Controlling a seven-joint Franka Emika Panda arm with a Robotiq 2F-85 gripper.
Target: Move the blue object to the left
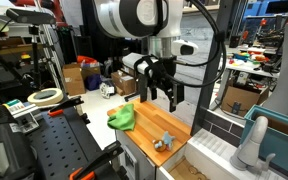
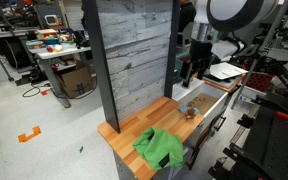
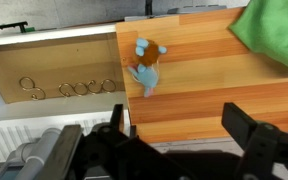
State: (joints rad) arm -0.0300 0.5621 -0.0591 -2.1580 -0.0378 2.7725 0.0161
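Note:
The blue body [image 1: 168, 138] [image 3: 147, 78] lies below the open gripper's fingers, so the gripper needs to go down and slightly outward onto it next.
The blue object [image 3: 145, 70] is a small light-blue toy that lies on the wooden countertop [image 3: 204, 85] close to its edge. It also shows in both exterior views [image 1: 165, 139] [image 2: 191, 111]. My gripper [image 3: 184, 135] is open and empty, and hangs above the countertop with the toy ahead of the fingers, not between them. In both exterior views the gripper [image 1: 162, 95] [image 2: 189, 76] hovers well above the toy.
A green cloth [image 3: 274, 30] [image 1: 124, 117] [image 2: 159, 147] lies on the same countertop. A brown surface with metal rings [image 3: 69, 88] borders the counter edge by the toy. A grey wood-plank wall [image 2: 134, 50] backs the counter. A faucet [image 1: 252, 140] stands nearby.

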